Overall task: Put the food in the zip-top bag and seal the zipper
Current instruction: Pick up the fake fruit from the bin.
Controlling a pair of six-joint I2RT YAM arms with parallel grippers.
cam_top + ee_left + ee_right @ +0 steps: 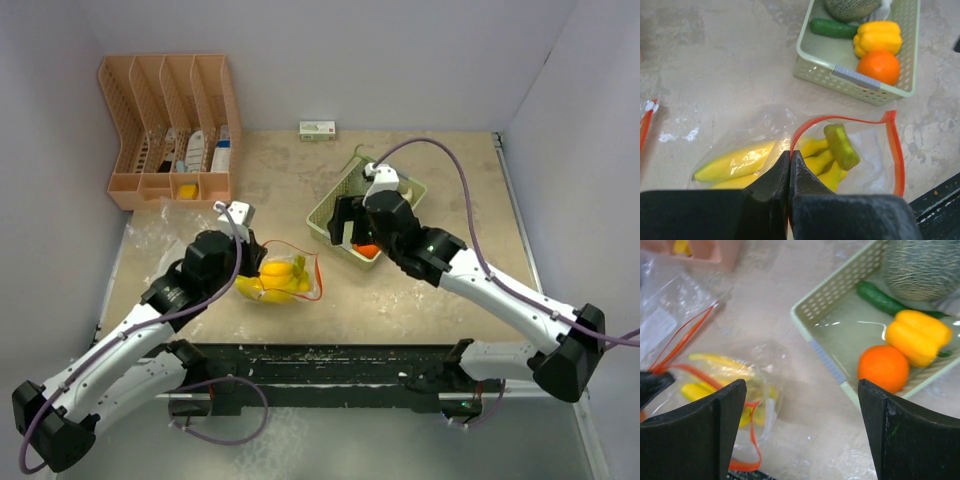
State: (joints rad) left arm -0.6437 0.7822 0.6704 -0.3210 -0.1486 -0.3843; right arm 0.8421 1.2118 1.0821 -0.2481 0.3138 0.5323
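The open right gripper moves down and toward the right in the wrist view around the orange [366,251] [883,368] next, because it lies uncovered in the basket's near corner.
The clear zip-top bag [290,280] with a red zipper rim [840,120] lies open on the table, with the yellow banana bunch [735,162] inside. My left gripper [790,156] is shut on the bag's rim at its left side. My right gripper [801,385] is open and empty, hovering over the near-left edge of the pale green basket [825,357]. In the basket lie an orange [883,368], a yellow pepper [917,335], a dark green cucumber [880,297] and the netted melon [922,267]. A small white piece [885,7] shows beside the melon.
A peach desk organizer [170,130] stands at the back left. A small white box [318,130] lies by the back wall. A second clear bag with a red zipper [680,335] lies left of the held bag. The table's dark front edge [340,355] is close below the bag.
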